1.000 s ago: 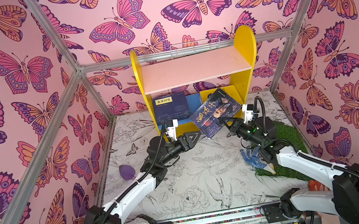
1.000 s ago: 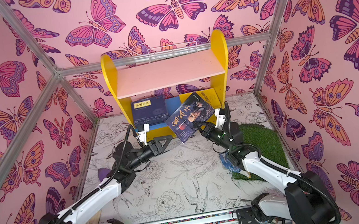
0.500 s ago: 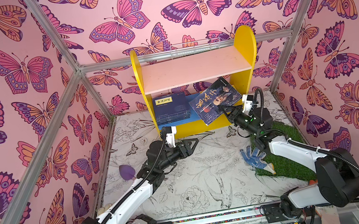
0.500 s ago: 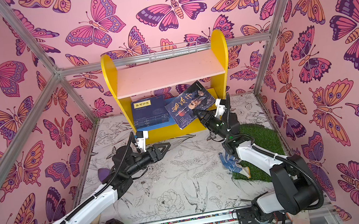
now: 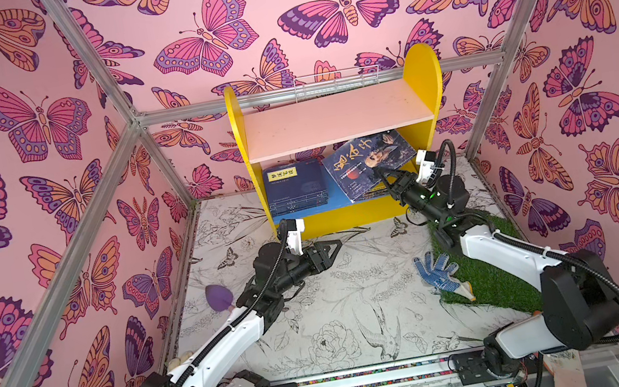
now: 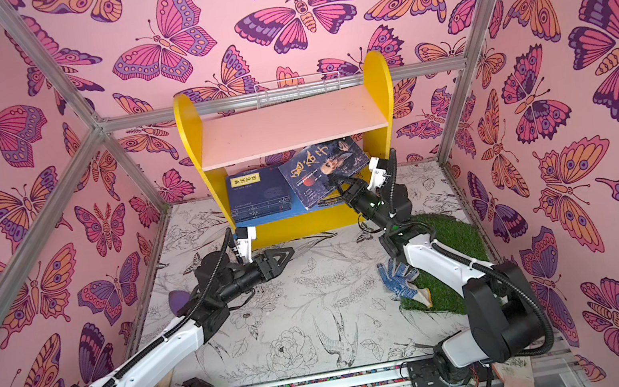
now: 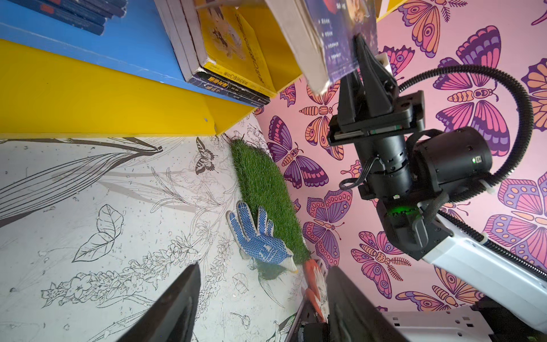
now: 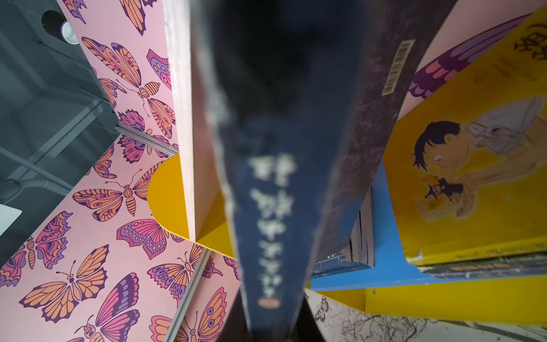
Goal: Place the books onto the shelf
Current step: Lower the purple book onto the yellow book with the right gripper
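Observation:
The dark portrait book is still slanted above the pile. I will next turn my right gripper to make it level, lower it onto the yellow book and let it go.
The shelf stands at the back, yellow sides, pink upper board, blue lower board. A navy stack of books lies on the lower board's left. My right gripper is shut on a dark portrait book, held tilted inside the lower tier above a pile topped by a yellow book. My left gripper hovers open and empty over the table before the shelf.
A blue dotted glove lies at the edge of a green grass mat on the right. A purple object sits near the left wall. A white wire basket hangs behind the shelf.
My right gripper has carried the portrait book up and back, from in front of the shelf into its lower tier. The left gripper has sunk slightly and is now apart from the book.

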`<action>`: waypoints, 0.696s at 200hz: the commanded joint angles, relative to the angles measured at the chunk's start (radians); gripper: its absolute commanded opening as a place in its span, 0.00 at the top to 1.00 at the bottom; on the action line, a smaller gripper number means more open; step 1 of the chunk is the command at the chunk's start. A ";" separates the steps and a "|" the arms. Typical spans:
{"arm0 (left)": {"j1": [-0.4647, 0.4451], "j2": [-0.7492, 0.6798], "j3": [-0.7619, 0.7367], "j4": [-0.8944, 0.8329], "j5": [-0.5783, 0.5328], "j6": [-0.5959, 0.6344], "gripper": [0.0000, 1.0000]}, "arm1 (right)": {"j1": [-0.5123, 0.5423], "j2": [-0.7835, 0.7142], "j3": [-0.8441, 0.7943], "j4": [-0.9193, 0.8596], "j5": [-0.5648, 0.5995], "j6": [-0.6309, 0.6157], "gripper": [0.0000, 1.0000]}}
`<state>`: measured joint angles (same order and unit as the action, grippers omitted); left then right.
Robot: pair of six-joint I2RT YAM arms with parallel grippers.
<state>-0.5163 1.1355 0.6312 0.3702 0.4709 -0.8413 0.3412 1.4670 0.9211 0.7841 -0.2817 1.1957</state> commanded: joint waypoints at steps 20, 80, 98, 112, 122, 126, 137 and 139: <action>0.006 0.000 -0.004 0.003 0.009 0.011 0.31 | -0.025 0.098 0.085 0.150 0.076 -0.010 1.00; 0.006 -0.011 -0.009 -0.013 0.003 0.013 0.31 | -0.028 0.197 0.103 0.072 0.222 -0.017 1.00; 0.006 -0.007 -0.014 -0.013 0.002 0.007 0.31 | -0.028 0.206 0.106 0.065 0.248 -0.003 1.00; 0.006 -0.004 -0.015 -0.013 0.002 0.005 0.32 | -0.028 0.214 0.105 0.062 0.278 0.013 1.00; 0.006 -0.001 -0.016 -0.014 0.002 0.005 0.32 | -0.028 0.221 0.110 0.058 0.292 0.023 1.00; 0.006 0.000 -0.016 -0.013 0.002 0.005 0.32 | -0.028 0.224 0.114 0.055 0.299 0.027 1.00; 0.006 0.003 -0.015 -0.013 0.003 0.005 0.32 | -0.028 0.233 0.122 0.049 0.313 0.048 1.00; 0.006 0.004 -0.016 -0.012 0.003 0.005 0.32 | -0.028 0.236 0.123 0.048 0.316 0.052 1.00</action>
<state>-0.5163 1.1355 0.6285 0.3649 0.4706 -0.8421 0.3187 1.6863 0.9821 0.7654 -0.0639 1.2053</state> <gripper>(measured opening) 0.684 0.129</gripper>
